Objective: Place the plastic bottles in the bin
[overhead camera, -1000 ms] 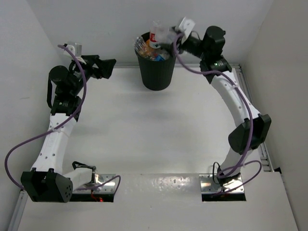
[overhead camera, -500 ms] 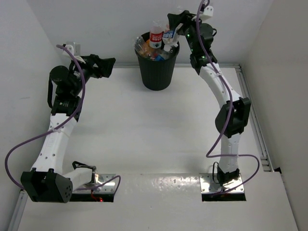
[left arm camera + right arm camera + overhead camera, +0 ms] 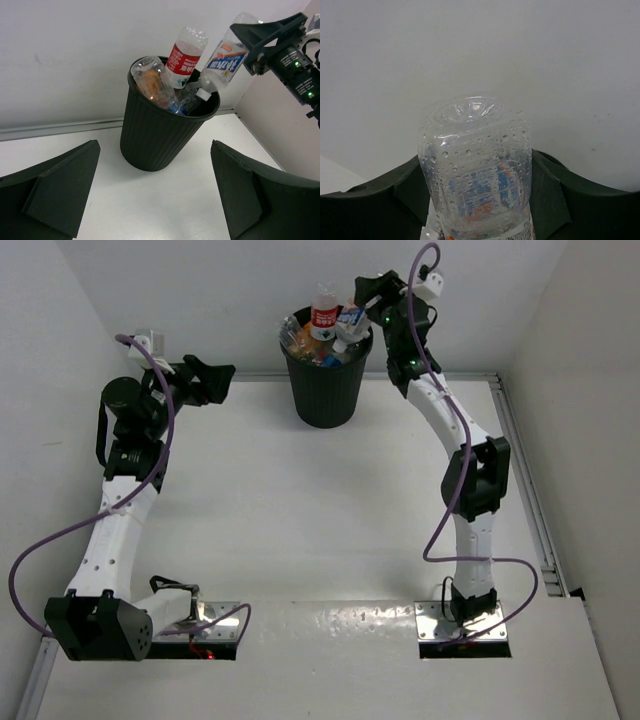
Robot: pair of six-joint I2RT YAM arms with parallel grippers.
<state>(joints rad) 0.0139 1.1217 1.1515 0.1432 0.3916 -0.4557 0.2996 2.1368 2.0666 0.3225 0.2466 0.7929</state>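
I will move my right gripper down toward the gap beside the red-labelled bottle next and let go of the held bottle there, because it still stands mostly above the bin's rim.
The black ribbed bin stands at the back wall, heaped above its rim with plastic bottles. A red-labelled bottle sticks up out of it, and a clear bottle with orange inside leans at the left rim. My right gripper is shut on a clear blue-labelled bottle, held cap down over the bin's right rim. In the right wrist view that bottle fills the gap between the fingers. My left gripper hangs open and empty, left of the bin.
White walls close the table in at the back and on both sides. A metal rail runs along the table's right edge. The right arm rises steeply from its base at the near edge. Bare table lies between the arms.
The right arm has swung in and down, turning the blue-labelled bottle from lying across the bin's top to cap down at its right rim. The left arm has barely moved.
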